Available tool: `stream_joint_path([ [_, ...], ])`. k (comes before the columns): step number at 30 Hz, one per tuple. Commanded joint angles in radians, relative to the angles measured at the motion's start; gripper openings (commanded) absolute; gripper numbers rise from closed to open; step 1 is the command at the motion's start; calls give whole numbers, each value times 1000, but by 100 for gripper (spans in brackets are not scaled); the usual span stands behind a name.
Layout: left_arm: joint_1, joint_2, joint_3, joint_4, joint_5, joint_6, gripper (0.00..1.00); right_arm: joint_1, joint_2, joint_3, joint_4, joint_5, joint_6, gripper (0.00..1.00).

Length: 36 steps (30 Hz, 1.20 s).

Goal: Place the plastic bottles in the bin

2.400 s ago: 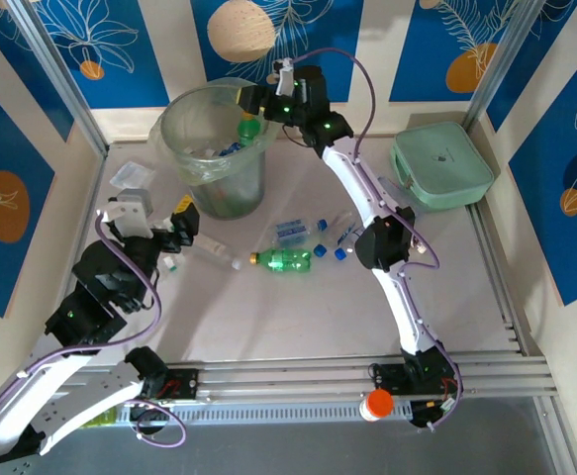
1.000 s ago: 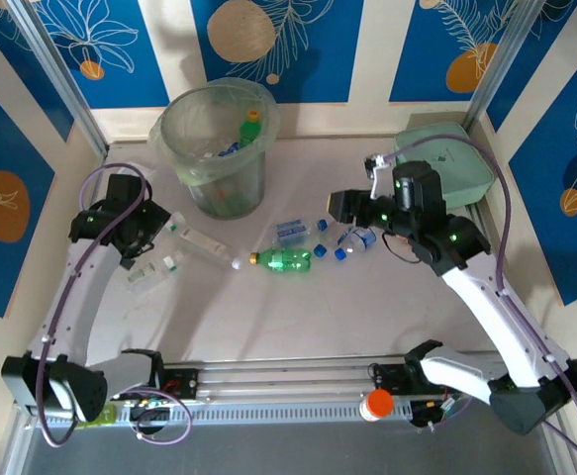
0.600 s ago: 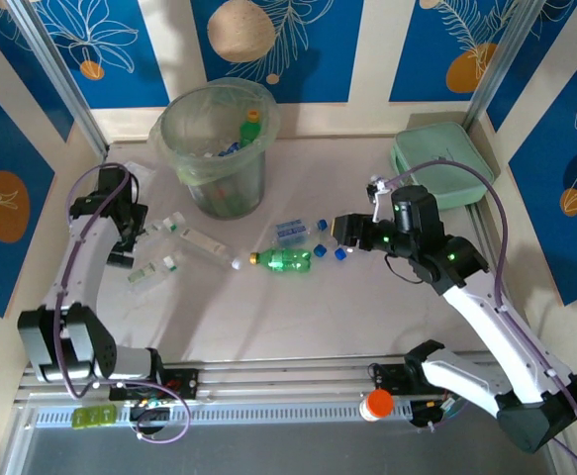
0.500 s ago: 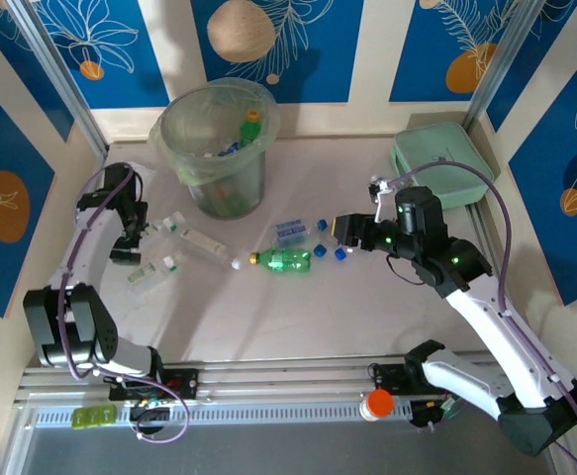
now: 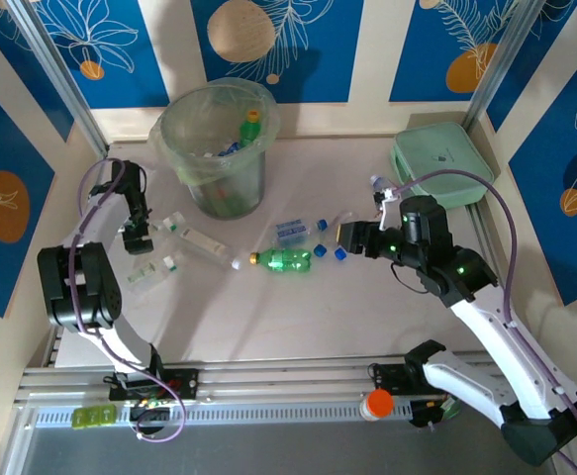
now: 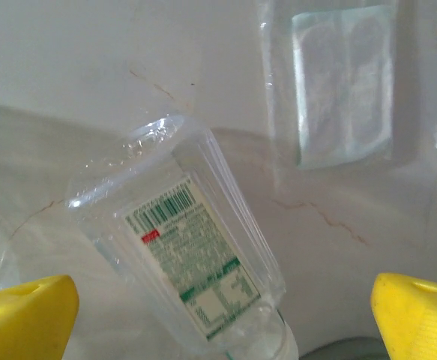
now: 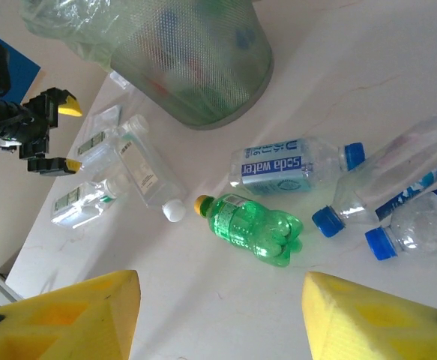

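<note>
The labelled clear bottle is below my left gripper, between its open yellow fingers, so they will next go down around the bottle's body and close.
The bin (image 5: 214, 148) stands at the back, left of centre, with bottles inside, one green with a yellow cap (image 5: 251, 127). On the table lie a green bottle (image 5: 283, 260) (image 7: 259, 229), a soda-water bottle (image 5: 291, 232) (image 7: 285, 166) and two blue-capped clear ones (image 7: 383, 180) (image 7: 420, 221). Three clear bottles (image 5: 194, 237) (image 5: 154, 267) lie left of these. My left gripper (image 5: 135, 237) (image 6: 222, 322) hangs open over a labelled clear bottle (image 6: 196, 277), which lies between its yellow fingertips (image 6: 23, 315) without touching them. My right gripper (image 5: 352, 236) (image 7: 222, 322) is open and empty, just right of the blue-capped bottles.
A mint-green case (image 5: 441, 163) sits at the far right. A flat clear packet (image 6: 342, 82) lies beyond the labelled bottle. An orange-capped object (image 5: 377, 404) rests on the front rail. The bin's lower wall (image 7: 181, 60) stands close behind the soda-water bottle.
The left arm has folded back and its gripper has turned down over the clear bottles at the left. The right gripper has moved far right and nearer, away from the bin. Both stay open.
</note>
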Motion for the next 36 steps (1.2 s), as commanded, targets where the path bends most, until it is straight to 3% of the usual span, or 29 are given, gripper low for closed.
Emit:
stream_joint_path([
  [1, 33, 49, 34, 19, 24, -25, 99, 3, -23, -1, -12, 28, -23, 59],
  [8, 79, 165, 16, 162, 77, 41, 100, 20, -5, -5, -13, 20, 8, 59],
  [11, 89, 197, 14, 188, 90, 66, 96, 40, 6, -8, -14, 43, 6, 59],
  [17, 88, 202, 26, 197, 94, 97, 74, 66, 30, -7, -14, 77, -4, 58],
  [23, 88, 170, 49, 180, 93, 113, 61, 85, 43, 18, -14, 94, -8, 58],
  [36, 84, -21, 87, 121, 111, 204, 58, 124, -25, 51, -46, 139, -20, 58],
])
